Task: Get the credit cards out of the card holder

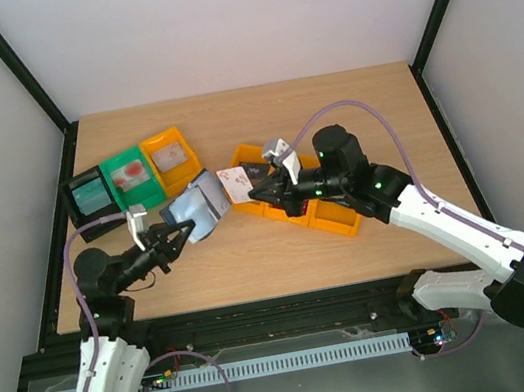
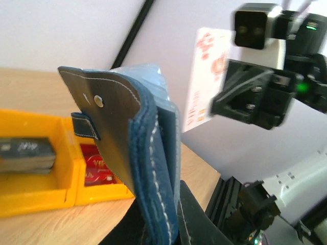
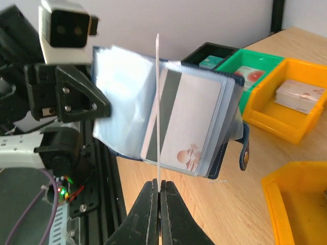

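Observation:
My left gripper brings the card holder (image 1: 199,210) down next, tilting toward the table, onto the bare tabletop below. It then releases the holder, since my right gripper's card stands clear of it.
The card holder (image 1: 199,210), a navy wallet with a snap tab, hangs open above the table with my left gripper (image 1: 187,229) shut on its lower edge. In the left wrist view the holder (image 2: 150,153) rises upright out of the left gripper (image 2: 173,224). My right gripper (image 1: 260,194) is shut on a white credit card with reddish print (image 1: 236,184), just right of the holder. That card (image 2: 207,76) stands apart from the wallet. Edge-on, the card (image 3: 158,102) rises from the right gripper (image 3: 160,191). Another white card (image 3: 186,122) sits in a clear pocket.
An orange three-compartment tray (image 1: 335,216) lies under the right arm, with a red card (image 2: 97,168) and a dark grey card (image 2: 25,153) in it. Black (image 1: 89,196), green (image 1: 130,176) and orange (image 1: 172,156) bins stand at the back left.

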Tool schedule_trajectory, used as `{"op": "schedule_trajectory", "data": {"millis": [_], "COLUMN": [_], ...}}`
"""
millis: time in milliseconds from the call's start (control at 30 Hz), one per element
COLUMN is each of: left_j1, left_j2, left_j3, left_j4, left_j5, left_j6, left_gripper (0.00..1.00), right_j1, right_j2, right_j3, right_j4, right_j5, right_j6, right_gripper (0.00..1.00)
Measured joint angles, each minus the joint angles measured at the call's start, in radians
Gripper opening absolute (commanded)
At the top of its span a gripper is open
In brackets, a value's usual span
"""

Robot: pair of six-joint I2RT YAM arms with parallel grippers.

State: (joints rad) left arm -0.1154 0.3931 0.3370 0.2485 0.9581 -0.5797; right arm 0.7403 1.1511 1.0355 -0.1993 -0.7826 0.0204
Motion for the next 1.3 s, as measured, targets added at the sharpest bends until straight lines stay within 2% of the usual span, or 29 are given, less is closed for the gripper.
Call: {"op": "schedule_trajectory", "data": {"millis": [267,467,500,567,633,700,733,767,800,933,1100,1233,1300], "left_j1": [0.082,0.122,0.122,0.122,0.122,0.124,0.127,0.133,0.14,0.169,0.216,0.259,0.268], "left_j2": [0.106,0.197,0.203,0.213,0.22,0.224,0.225,0.225,0.225,0.207,0.164,0.103,0.061], "left_j3": [-0.121,-0.178,-0.178,-0.178,-0.177,-0.174,-0.169,-0.163,-0.153,-0.08,0.081,0.206,0.244], "left_j4": [-0.139,-0.274,-0.286,-0.323,-0.379,-0.44,-0.478,-0.511,-0.544,-0.657,-0.739,-0.717,-0.633], "left_j5": [-0.216,-0.359,-0.377,-0.423,-0.481,-0.538,-0.576,-0.605,-0.635,-0.724,-0.78,-0.782,-0.738], "left_j6": [-0.193,-0.322,-0.332,-0.345,-0.352,-0.353,-0.358,-0.36,-0.365,-0.395,-0.408,-0.36,-0.301], "left_gripper": [0.02,0.02,0.05,0.15,0.31,0.56,0.74,0.88,0.97,0.99,0.99,0.99,0.99], "right_j1": [-0.01,-0.013,-0.013,-0.013,-0.013,-0.013,-0.013,-0.013,-0.013,-0.013,-0.013,-0.01,-0.001], "right_j2": [0.003,0.045,0.049,0.055,0.058,0.058,0.058,0.058,0.058,0.058,0.06,0.063,0.063], "right_j3": [0.005,0.037,0.037,0.037,0.037,0.037,0.037,0.037,0.037,0.037,0.037,0.037,0.037], "right_j4": [0.107,0.132,0.132,0.134,0.134,0.133,0.133,0.133,0.132,0.132,0.133,0.135,0.142], "right_j5": [0.122,0.204,0.211,0.22,0.229,0.24,0.244,0.248,0.252,0.271,0.286,0.253,0.215], "right_j6": [0.255,0.343,0.352,0.367,0.378,0.385,0.389,0.392,0.396,0.419,0.449,0.455,0.443], "right_gripper": [0.02,0.02,0.02,0.02,0.02,0.02,0.02,0.02,0.02,0.02,0.02,0.02,0.02]}}
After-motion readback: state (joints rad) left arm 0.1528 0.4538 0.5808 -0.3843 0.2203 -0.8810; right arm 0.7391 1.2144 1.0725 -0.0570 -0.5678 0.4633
